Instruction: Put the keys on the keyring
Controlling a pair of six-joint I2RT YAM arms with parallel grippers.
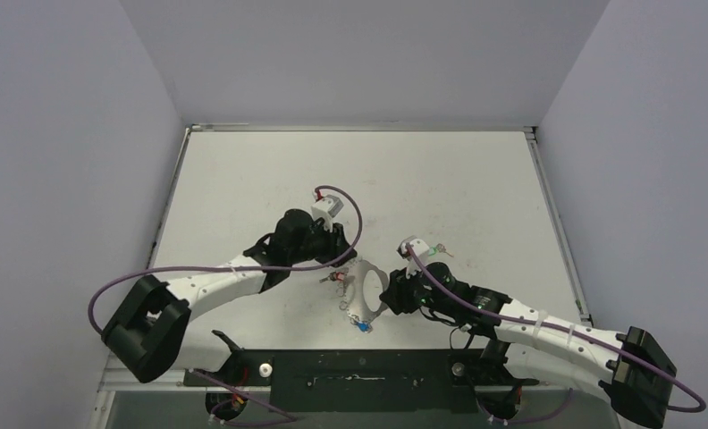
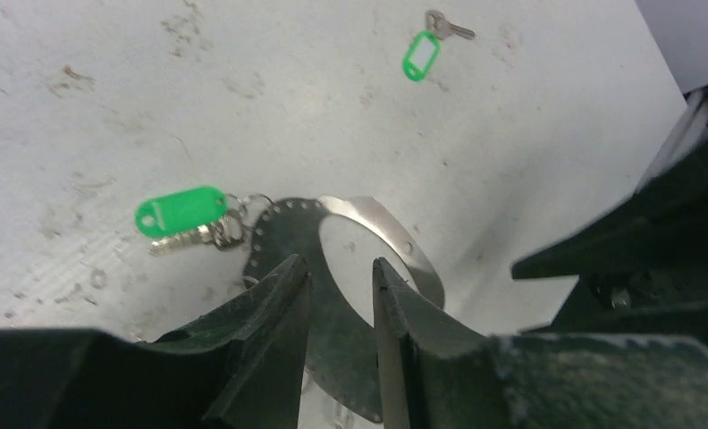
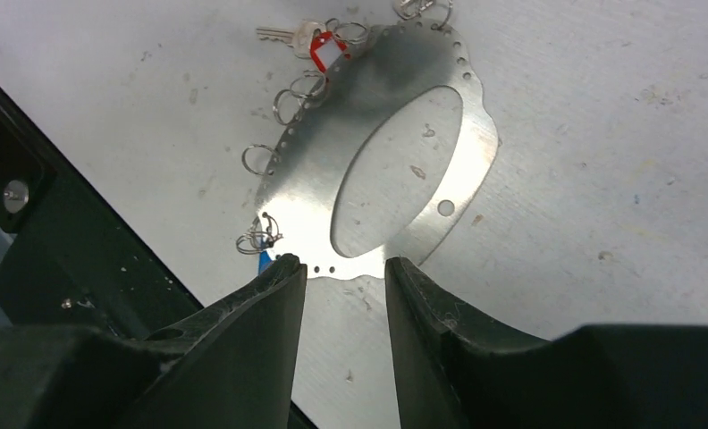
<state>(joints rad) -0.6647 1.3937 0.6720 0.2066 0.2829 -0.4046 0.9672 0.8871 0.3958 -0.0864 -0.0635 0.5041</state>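
Observation:
The thin wire loop by the blue tag (image 1: 356, 321) sticks out past the keyring's rim. I will move my left gripper back along the keyring next and down onto the loop there.
The keyring (image 1: 369, 284) lies flat on the white table between my two arms. My left gripper (image 2: 341, 268) stands open over its shaded band, the fingers apart on either side of it. A green-tagged key (image 2: 179, 213) rests against the keyring (image 2: 382, 219) rim by a wire loop. Another green-tagged key (image 2: 421, 55) lies loose farther off, and shows in the top view as a green-tagged key (image 1: 440, 250). My right gripper (image 3: 343, 264) is open at the near edge of the keyring (image 3: 306, 188). A red-tagged key (image 3: 322, 46) sits at its far rim, and a blue tag (image 3: 265, 259) peeks out by my left finger.
The black base plate (image 1: 359, 371) runs along the table's near edge and shows dark in the right wrist view (image 3: 55, 250). The right arm's dark body (image 2: 654, 232) stands close to the right of my left gripper. Grey walls enclose the table.

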